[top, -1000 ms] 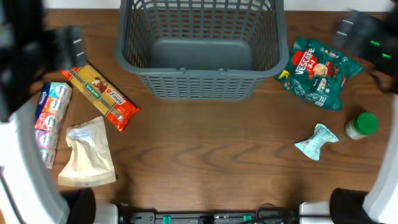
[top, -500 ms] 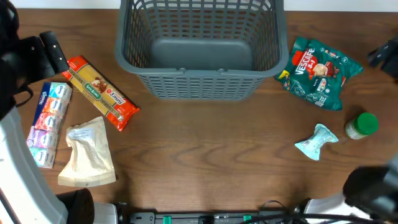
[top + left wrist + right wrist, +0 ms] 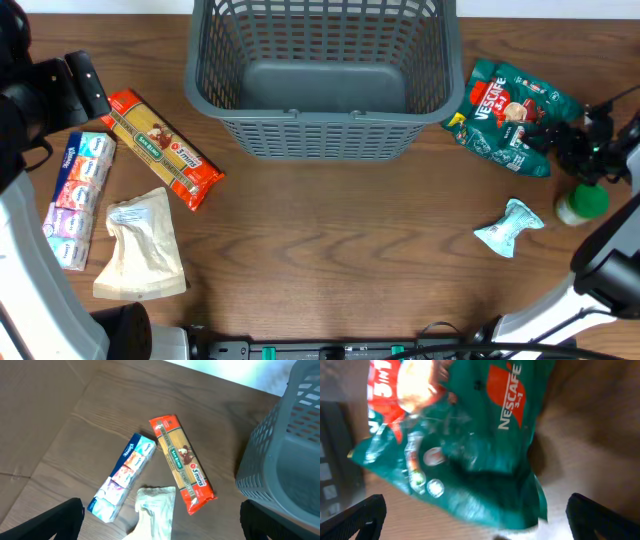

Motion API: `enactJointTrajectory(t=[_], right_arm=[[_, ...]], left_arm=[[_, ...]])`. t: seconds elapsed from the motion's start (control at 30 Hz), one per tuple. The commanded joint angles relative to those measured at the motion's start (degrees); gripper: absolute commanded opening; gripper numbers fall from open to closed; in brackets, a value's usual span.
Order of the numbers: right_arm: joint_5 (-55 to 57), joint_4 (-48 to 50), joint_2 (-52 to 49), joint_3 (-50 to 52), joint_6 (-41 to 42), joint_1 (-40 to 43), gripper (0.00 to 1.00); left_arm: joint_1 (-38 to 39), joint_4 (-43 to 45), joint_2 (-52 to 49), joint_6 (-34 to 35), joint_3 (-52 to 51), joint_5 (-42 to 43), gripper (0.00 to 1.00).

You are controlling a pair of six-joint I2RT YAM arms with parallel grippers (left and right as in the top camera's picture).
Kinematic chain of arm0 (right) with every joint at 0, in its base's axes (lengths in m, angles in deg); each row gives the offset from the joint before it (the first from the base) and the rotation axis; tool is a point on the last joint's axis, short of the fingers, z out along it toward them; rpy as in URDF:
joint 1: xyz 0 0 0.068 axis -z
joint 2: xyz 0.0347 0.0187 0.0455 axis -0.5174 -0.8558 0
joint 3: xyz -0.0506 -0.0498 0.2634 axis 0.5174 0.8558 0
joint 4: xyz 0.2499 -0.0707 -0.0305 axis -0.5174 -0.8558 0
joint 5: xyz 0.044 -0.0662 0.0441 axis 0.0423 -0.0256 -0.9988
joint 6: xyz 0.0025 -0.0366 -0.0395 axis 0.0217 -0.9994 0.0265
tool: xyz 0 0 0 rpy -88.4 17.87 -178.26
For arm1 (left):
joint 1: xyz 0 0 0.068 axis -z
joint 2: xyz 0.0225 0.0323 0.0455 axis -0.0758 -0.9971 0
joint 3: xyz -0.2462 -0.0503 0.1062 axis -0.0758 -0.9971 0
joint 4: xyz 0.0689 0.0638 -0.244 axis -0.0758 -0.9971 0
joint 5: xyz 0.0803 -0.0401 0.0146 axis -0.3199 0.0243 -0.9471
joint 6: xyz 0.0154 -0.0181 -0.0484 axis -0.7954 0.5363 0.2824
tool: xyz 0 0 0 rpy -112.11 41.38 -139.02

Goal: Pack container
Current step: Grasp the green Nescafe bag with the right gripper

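Note:
I will bring my right gripper outward and down onto the side of the Nescafe bag away from the basket, because that side is below and outward of its open fingers.
The grey lattice basket (image 3: 320, 125) stands empty at the back middle of the table; its corner also shows in the left wrist view (image 3: 290, 450). My right gripper (image 3: 562, 138) is open just above the right edge of a green Nescafe bag (image 3: 505, 110). In the right wrist view the bag (image 3: 465, 435) fills the space ahead of the open jaws (image 3: 482, 520). My left gripper (image 3: 85, 88) is open and empty at the far left, above the table. Its jaws (image 3: 160, 525) look down on the packets there.
A red spaghetti pack (image 3: 160, 150), a tissue pack (image 3: 78, 195) and a beige pouch (image 3: 140, 250) lie at the left. A green-lidded jar (image 3: 582, 203) and a small light-blue packet (image 3: 508, 228) lie at the right, near the right arm.
My right arm has swung in from the right edge and come down over the Nescafe bag. My left arm settled at the far left and then stayed still.

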Motion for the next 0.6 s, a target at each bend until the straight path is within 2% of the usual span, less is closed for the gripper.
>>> enactJointTrajectory(t=[0.0,0.57], right_arm=[[-2.54,1.84,-2.91,0.48,-1.57,-0.85,0.99],[-2.51,18.51,-4.81,0.48,5.4,-5.46,0.99]], left_arm=[[0.13,-1.4,-0.04,-0.81,0.07,-0.09,0.99],[0.13,-1.57,-0.04,-0.76,0.07,-0.07,0.99]])
